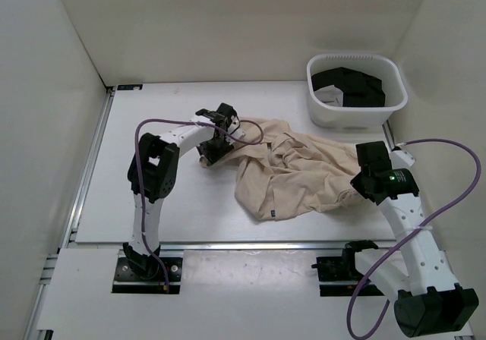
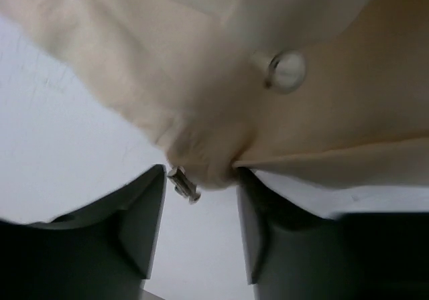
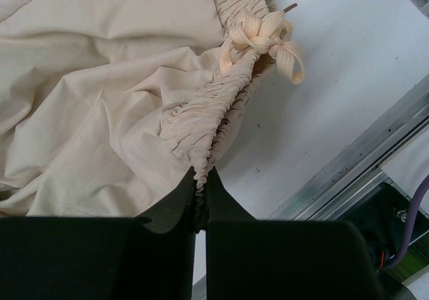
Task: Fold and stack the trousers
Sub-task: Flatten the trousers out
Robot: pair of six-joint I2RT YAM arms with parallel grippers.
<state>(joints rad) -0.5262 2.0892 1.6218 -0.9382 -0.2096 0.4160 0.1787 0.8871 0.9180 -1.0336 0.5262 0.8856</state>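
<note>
My right gripper needs to lift the trousers' waistband next, carry it back and lower it onto the table by the front bar [image 3: 276, 185] to let go of it. The trousers lie crumpled.
The beige trousers [image 1: 296, 169] lie crumpled across the middle of the table, with a small dark tag [image 1: 272, 216] near their front edge. My left gripper [image 1: 211, 152] is at their far left end. In the left wrist view its jaws [image 2: 200, 176] stand apart, with a bunched bit of the cloth [image 2: 201, 79] and a metal cord tip [image 2: 183, 183] at the fingertips. My right gripper [image 1: 363, 182] is at the right end. In the right wrist view it [image 3: 201, 176] is shut on the gathered elastic waistband [image 3: 194, 119], near the drawstring bow [image 3: 265, 39].
A white basket [image 1: 357, 114] holding black garments [image 1: 349, 86] stands at the back right. Metal rails run along the table's left edge [image 1: 89, 158] and front edge [image 1: 250, 245]. White walls enclose the table on three sides.
</note>
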